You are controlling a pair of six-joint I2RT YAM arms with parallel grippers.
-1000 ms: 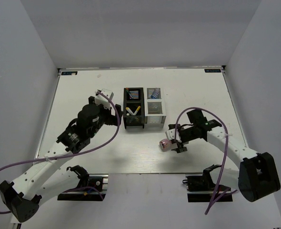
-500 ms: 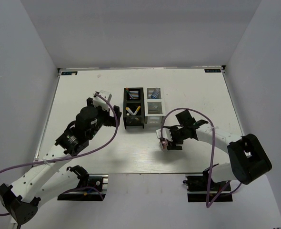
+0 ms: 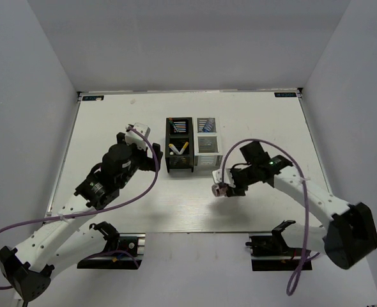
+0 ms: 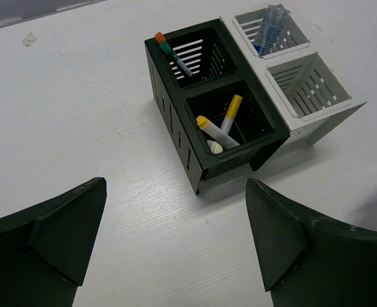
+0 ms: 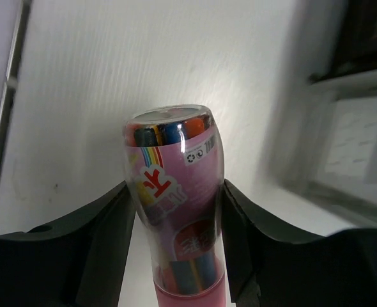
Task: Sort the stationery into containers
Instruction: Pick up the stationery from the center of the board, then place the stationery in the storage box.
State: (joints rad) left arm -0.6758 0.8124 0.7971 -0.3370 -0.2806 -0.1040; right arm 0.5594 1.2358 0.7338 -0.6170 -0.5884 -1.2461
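My right gripper rises next, carries the pink patterned cylinder outward over the opening of the white organiser's near section (image 3: 207,144), which stands empty, then releases it.
My right gripper (image 3: 229,187) is shut on the stubby pink patterned cylinder (image 5: 174,198), seen also in the top view (image 3: 221,190), held just in front of the white organiser (image 3: 208,145). The black organiser (image 4: 211,105) holds yellow and white markers (image 4: 222,126) in its near compartment and an orange-capped pen (image 4: 173,54) in the far one. The white organiser (image 4: 316,105) has a clear bottle (image 4: 268,29) with blue print in its far compartment; its near one looks empty. My left gripper (image 4: 176,249) is open and empty, left of the black organiser (image 3: 179,146).
The white table (image 3: 112,121) is walled on three sides. A purple cable (image 3: 147,185) loops off the left arm. A small scrap of tape (image 4: 29,39) lies near the far edge.
My right gripper has lifted the pink cylinder, turning as it went. The left arm has drawn back a little from the black organiser.
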